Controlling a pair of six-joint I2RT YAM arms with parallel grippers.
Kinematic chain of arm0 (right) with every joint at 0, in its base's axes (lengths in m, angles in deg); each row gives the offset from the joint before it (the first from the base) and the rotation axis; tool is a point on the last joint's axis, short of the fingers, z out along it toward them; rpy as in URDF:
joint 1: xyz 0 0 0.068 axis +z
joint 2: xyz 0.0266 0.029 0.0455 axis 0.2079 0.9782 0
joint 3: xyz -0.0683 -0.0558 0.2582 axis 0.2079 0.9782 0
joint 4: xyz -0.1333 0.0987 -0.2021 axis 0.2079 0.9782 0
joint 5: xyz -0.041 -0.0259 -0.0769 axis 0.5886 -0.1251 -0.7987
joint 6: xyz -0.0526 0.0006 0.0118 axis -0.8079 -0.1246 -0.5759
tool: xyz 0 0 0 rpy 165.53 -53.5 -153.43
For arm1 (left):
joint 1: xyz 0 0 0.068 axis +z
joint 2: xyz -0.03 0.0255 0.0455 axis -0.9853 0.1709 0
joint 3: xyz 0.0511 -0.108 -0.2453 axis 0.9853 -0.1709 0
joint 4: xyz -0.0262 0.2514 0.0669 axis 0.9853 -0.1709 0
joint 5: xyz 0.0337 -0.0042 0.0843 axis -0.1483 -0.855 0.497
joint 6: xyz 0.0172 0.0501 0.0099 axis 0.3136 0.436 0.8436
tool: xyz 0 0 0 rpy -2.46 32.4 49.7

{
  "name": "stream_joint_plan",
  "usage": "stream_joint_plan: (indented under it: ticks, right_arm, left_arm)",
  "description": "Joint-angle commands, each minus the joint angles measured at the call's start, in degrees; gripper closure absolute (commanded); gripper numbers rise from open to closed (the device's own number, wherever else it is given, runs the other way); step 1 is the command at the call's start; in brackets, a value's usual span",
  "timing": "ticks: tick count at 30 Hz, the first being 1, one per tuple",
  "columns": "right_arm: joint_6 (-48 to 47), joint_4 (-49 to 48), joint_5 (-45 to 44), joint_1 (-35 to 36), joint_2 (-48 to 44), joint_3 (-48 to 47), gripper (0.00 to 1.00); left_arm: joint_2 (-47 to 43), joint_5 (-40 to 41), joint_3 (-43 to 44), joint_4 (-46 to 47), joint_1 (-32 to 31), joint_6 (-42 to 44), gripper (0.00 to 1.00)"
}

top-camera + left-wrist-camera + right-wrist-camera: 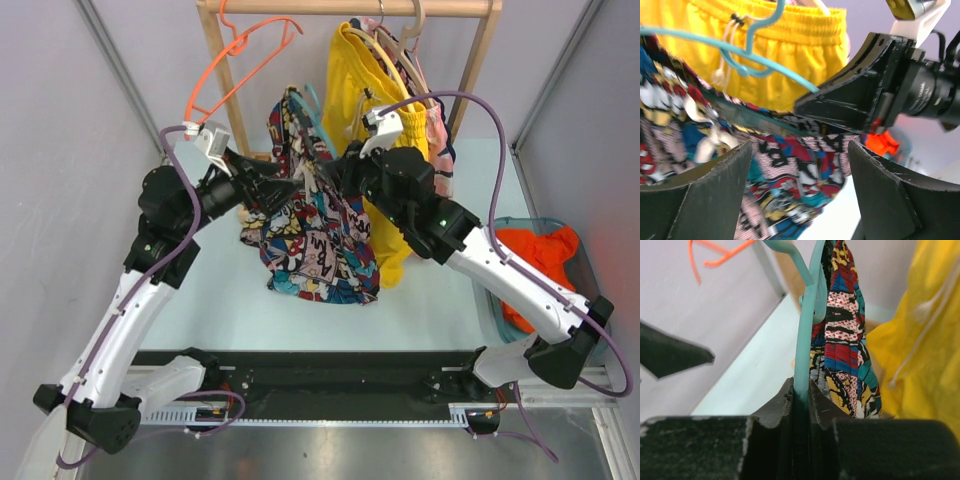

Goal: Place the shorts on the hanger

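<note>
The bare part of the rack bar beside the yellow shorts lies outward. My right gripper will next raise the hanger outward, hook it on that part of the rack bar and release it.
The comic-print shorts (312, 235) hang draped over the teal hanger (803, 345), held up above the table. My right gripper (801, 390) is shut on the hanger's thin bar; in the top view it (342, 176) sits at the shorts' upper right. The shorts' folded fabric (844, 350) hangs just right of the bar. My left gripper (268, 188) is at the shorts' upper left, open. In the left wrist view its jaws (800, 195) stand wide apart, with the shorts (800, 175) showing beyond them and the hanger (740, 55) above.
A wooden rack (350, 8) stands behind, carrying an orange hanger (240, 65), plain yellow shorts (362, 90) and beige hangers (405, 35). A bin (592, 262) with orange cloth (535, 262) sits at the right. Grey walls close both sides.
</note>
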Motion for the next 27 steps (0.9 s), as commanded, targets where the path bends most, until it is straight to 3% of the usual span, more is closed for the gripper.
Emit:
stream_joint_plan:
  ticks: [1, 10, 18, 27]
  right_arm:
    - [-3.4, -12.6, -12.5, -1.8, 0.9, -4.0, 1.00]
    - [-4.1, -20.7, -7.6, -9.1, 11.2, -15.6, 1.00]
    - [-2.9, -19.7, -8.5, -11.3, 20.0, -31.0, 1.00]
    - [1.2, -14.7, -9.5, -12.3, 24.6, -36.7, 1.00]
  left_arm:
    - [0.6, 4.2, 3.7, 5.6, -1.9, -7.5, 0.18]
    - [-4.4, 4.5, -1.1, 4.5, -1.9, -3.4, 0.16]
    - [-7.3, 4.1, -3.5, 2.4, -1.9, -2.2, 0.11]
    - [-9.1, 5.8, -4.0, -0.5, -1.9, -0.8, 0.03]
